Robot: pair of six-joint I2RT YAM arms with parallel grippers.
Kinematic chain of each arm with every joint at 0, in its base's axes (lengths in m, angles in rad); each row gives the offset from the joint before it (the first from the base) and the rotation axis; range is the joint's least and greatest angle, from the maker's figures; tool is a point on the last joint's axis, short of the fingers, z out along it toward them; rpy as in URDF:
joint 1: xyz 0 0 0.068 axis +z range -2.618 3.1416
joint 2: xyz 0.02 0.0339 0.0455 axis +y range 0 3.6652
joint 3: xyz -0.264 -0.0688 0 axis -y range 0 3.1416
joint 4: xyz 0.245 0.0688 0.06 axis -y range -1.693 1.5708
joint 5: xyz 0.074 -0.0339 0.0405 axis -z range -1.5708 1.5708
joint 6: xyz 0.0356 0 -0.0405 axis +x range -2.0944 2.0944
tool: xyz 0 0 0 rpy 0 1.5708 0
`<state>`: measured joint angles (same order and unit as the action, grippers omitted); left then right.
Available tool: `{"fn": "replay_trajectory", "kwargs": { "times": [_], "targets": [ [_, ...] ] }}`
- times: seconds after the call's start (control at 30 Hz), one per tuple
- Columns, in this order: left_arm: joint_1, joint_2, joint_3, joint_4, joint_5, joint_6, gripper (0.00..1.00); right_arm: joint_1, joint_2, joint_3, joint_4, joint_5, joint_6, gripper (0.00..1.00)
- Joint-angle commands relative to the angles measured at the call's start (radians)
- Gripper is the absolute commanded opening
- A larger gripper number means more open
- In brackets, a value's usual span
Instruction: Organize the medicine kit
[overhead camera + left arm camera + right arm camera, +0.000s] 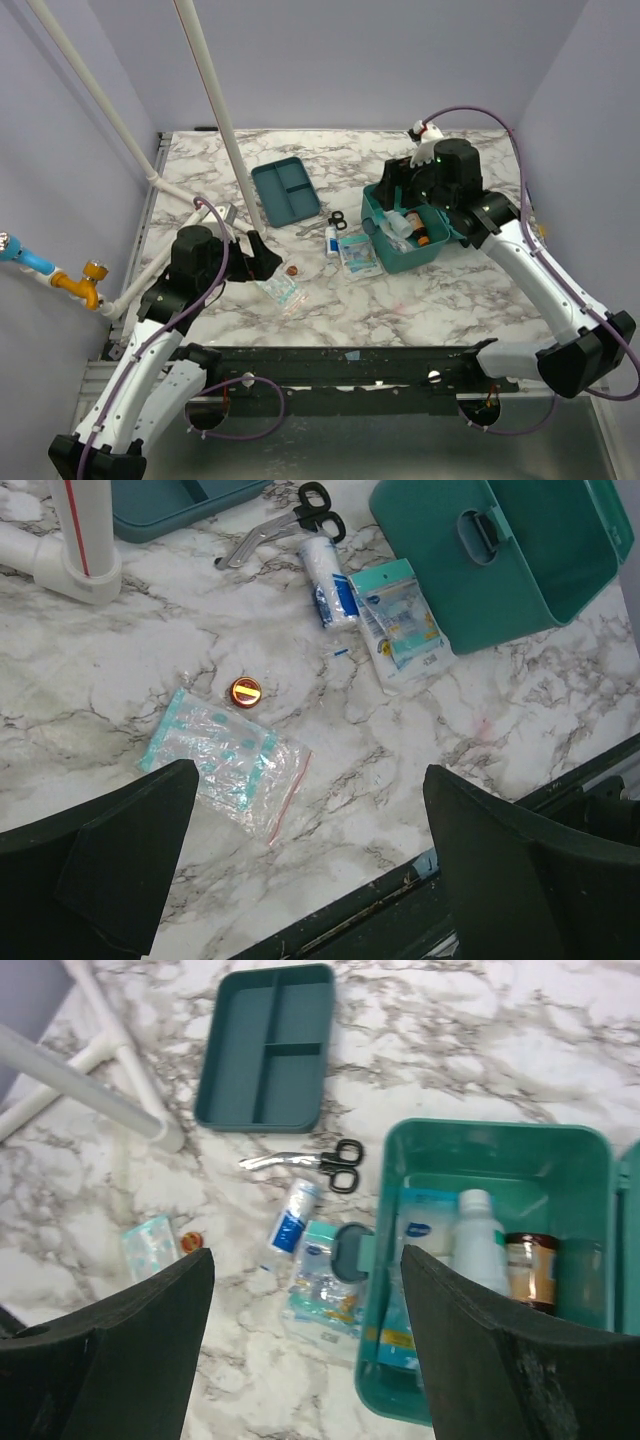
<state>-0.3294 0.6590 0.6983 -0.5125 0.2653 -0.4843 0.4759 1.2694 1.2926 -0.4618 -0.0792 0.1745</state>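
Observation:
Next I will move my right gripper from the kit (385, 255) past the scissors to the tray, then down astride the centre divider's near end (293, 211), since empty sections of the tray are on either side of that thin divider.
The medicine kit (385, 255), a deep teal box, stands open at the right; it also shows in the left wrist view (510, 570) and the right wrist view (480, 1140). Inside are a white bottle (478, 1240), an amber bottle (528, 1272) and a blue-white packet (420, 1232). On the table beside it lie a second packet (357, 255), a white-blue roll (331, 240), scissors (337, 219), a small orange tin (292, 270) and a zip bag (280, 291). My left gripper (308, 775) is open and empty, above the table near the zip bag (225, 760). My right gripper (305, 1255) is open and empty, high over the kit's left edge.
A flat teal divided tray (285, 190) lies at the back centre. A white pipe frame (215, 110) rises from the table's left side, with its foot near the tray (80, 540). The table's dark front rail (400, 900) runs along its front edge.

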Motion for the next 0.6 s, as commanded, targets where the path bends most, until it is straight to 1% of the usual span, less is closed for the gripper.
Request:
{"fn": "replay_trajectory", "kwargs": {
  "times": [0.0, 0.13, 0.23, 0.47, 0.57],
  "targets": [
    [-0.002, 0.032, 0.053, 0.003, -0.039, -0.021, 0.99, 0.043, 0.1, 0.053, 0.038, -0.14, 0.074, 0.77],
    [-0.002, 0.075, 0.077, -0.018, -0.064, -0.033, 0.99, 0.14, 0.221, 0.132, 0.055, -0.051, 0.075, 0.75],
    [0.0, 0.085, 0.093, -0.032, -0.068, -0.03, 0.99, 0.185, 0.325, 0.212, 0.059, -0.016, 0.094, 0.7],
    [0.0, 0.058, 0.13, -0.1, -0.089, -0.003, 0.99, 0.25, 0.585, 0.435, 0.016, 0.075, 0.109, 0.65],
    [0.001, 0.055, 0.148, -0.14, -0.126, 0.012, 0.99, 0.258, 0.685, 0.516, 0.006, 0.134, 0.13, 0.6]
  ]
}}
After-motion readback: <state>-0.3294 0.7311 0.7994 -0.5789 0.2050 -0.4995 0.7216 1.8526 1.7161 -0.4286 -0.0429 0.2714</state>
